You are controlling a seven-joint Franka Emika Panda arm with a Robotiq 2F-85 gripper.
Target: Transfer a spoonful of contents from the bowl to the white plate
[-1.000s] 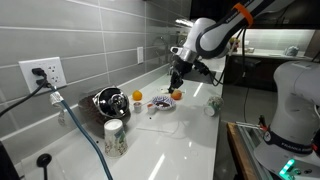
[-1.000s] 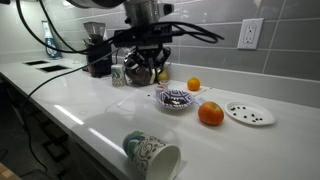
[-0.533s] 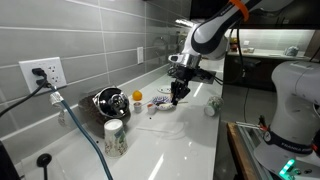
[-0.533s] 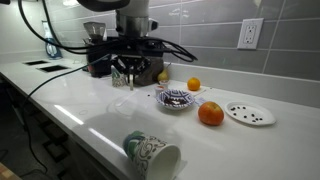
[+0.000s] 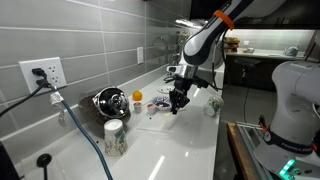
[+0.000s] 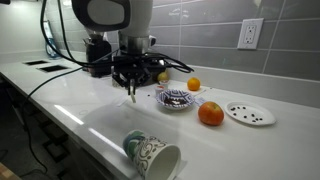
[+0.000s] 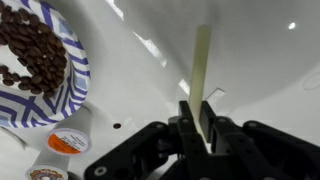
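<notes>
My gripper needs to lower the spoon from above the bare counter beside the bowl to that clear patch (image 5: 173, 117) next. Then it should let go of the spoon's handle.
The bowl (image 6: 178, 99), whitish with a dark patterned rim, holds dark coffee beans; it also shows in an exterior view (image 5: 160, 105) and at the top left of the wrist view (image 7: 76, 82). The plain white plate (image 6: 249, 113) lies further along the counter and carries a few dark specks. My gripper (image 6: 130, 86) (image 5: 177, 100) (image 7: 196, 122) is shut on a pale thin spoon handle (image 7: 202, 60). The spoon points down at bare counter beside the bowl, not over it. I cannot see the spoon's tip clearly.
An orange and an apple (image 6: 210, 114) (image 6: 193, 85) lie near the bowl and plate. A patterned mug (image 6: 150, 155) lies on its side at the counter's front. A shiny round vessel (image 5: 107, 102), another mug (image 5: 115, 137) and a coffee pod (image 7: 65, 142) stand nearby. A tiled wall runs behind.
My gripper has come down and moved away from over the bowl, toward the counter's front, with the spoon still in it. Nothing else moved.
</notes>
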